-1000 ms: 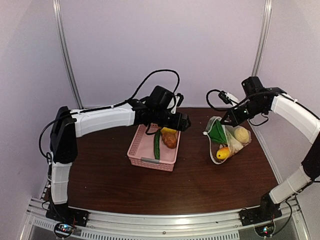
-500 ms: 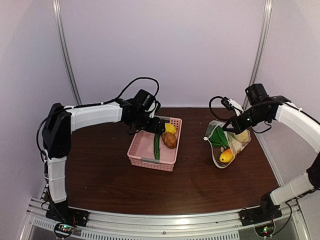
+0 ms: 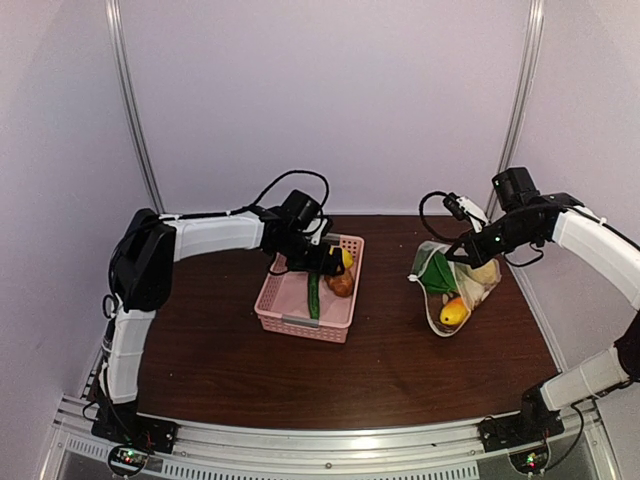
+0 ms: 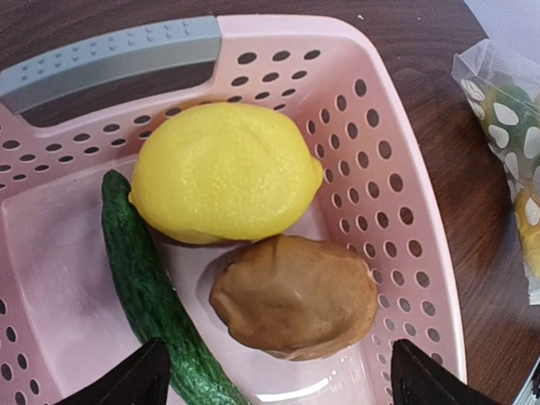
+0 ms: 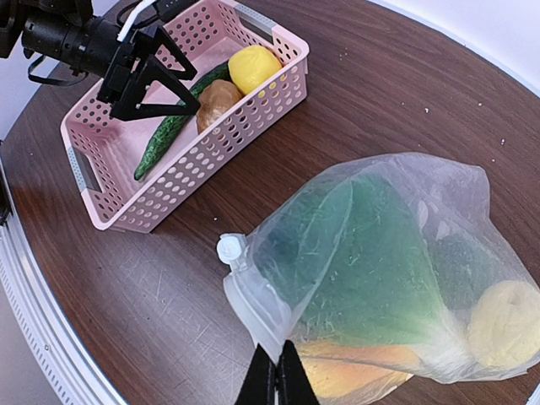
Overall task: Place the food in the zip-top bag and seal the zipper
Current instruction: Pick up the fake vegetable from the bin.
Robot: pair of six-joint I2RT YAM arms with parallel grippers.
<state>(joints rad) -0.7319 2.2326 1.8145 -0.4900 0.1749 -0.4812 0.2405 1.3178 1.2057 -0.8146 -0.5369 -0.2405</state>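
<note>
My left gripper is about to go down into the basket, toward the basket's side by the bag, with its fingers on either side of the brown round food [image 3: 341, 284] [image 4: 294, 297].
The pink basket [image 3: 300, 322] holds a yellow lemon [image 4: 221, 173], a brown round one [image 4: 295, 295] and a long green cucumber [image 4: 143, 287]. My left gripper [image 3: 335, 262] hangs open just over the brown piece, one finger on each side, touching nothing. To the right, the zip-top bag [image 3: 455, 285] lies with its mouth raised. My right gripper [image 5: 275, 359] is shut on the zipper [image 5: 245, 295] strip at the mouth edge, near a white slider tab [image 5: 229, 251]. Inside the bag are a green leafy vegetable [image 5: 371, 261], an orange piece [image 5: 354, 371] and a pale cream round piece [image 5: 506, 325].
Dark brown table [image 3: 300, 380] stretches in front of the basket and the bag. The basket's grey handle [image 4: 110, 55] is at its far end. A strip of bare wood separates the basket from the bag. Walls close the table at the back and the sides.
My left gripper drew back from the basket's right edge, settled lower over the brown piece, and its jaws spread wider. The right gripper keeps its hold; the bag shifted slightly.
</note>
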